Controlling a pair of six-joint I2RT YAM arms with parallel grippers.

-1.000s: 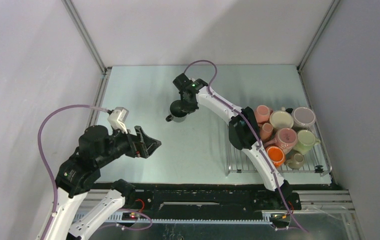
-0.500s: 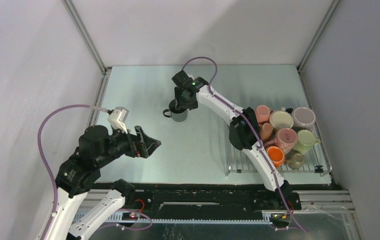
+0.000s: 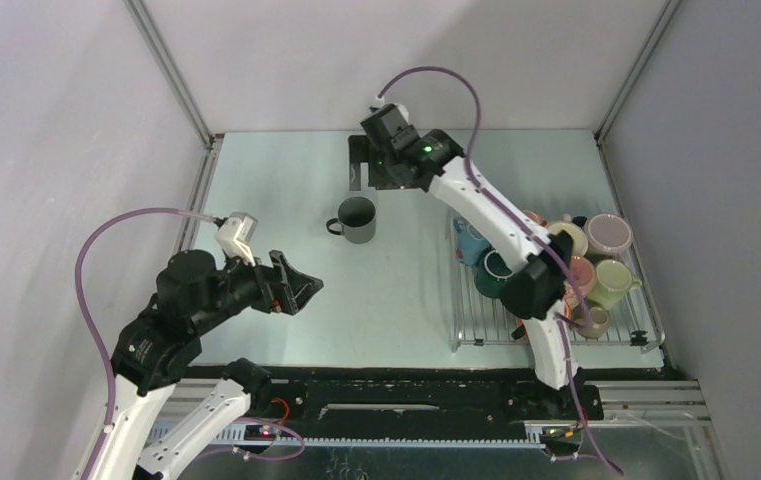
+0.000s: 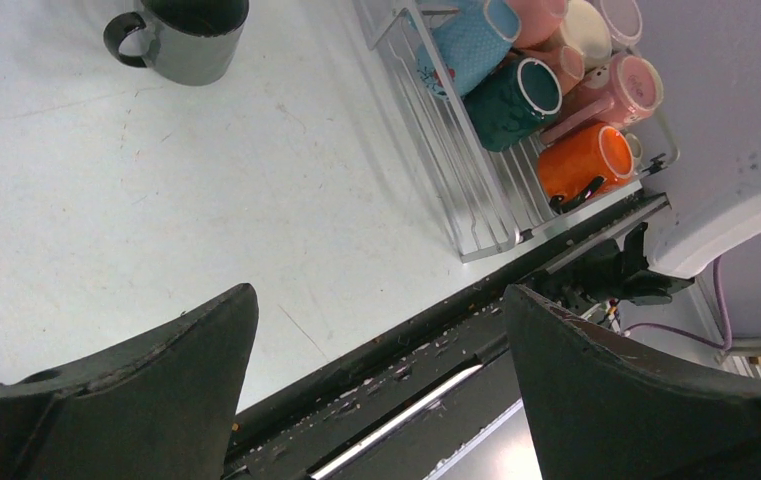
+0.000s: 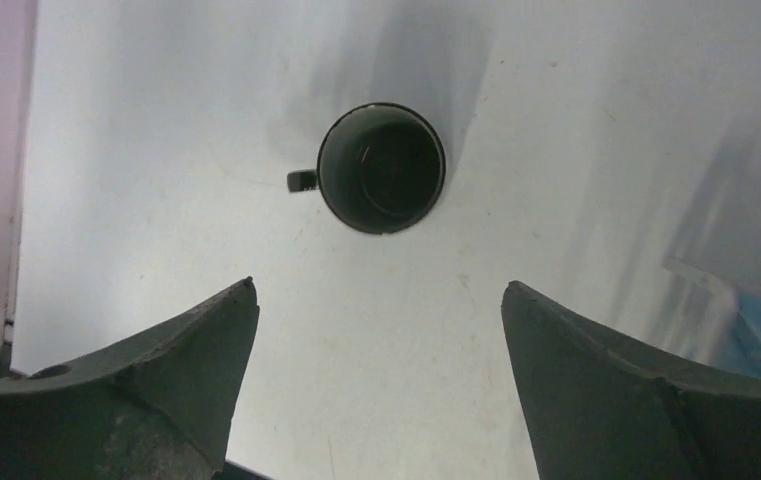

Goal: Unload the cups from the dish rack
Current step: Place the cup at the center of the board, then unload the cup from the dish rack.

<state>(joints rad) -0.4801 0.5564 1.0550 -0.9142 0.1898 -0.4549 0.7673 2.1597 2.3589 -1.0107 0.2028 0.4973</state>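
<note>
I will next move my right gripper back and across to the dish rack. Then it will go down over the blue cup closest to the dark grey cup.
A dark grey cup stands upright on the table, handle to the left, also in the left wrist view. My right gripper hangs open above and just behind it; looking straight down, the right wrist view has this cup beyond the empty right gripper. The dish rack at the right holds several cups, among them blue, dark teal, lilac and pale green. My left gripper hovers open and empty over the near left of the table.
My right arm's links cross over the rack's middle and hide some cups. An orange cup lies near the rack's front rim. Metal frame posts and grey walls close in the table on three sides. The black base rail runs along the near edge.
My right gripper opened, let go of the grey cup and rose away toward the back. The cup stays standing on the table. The left arm has not moved.
</note>
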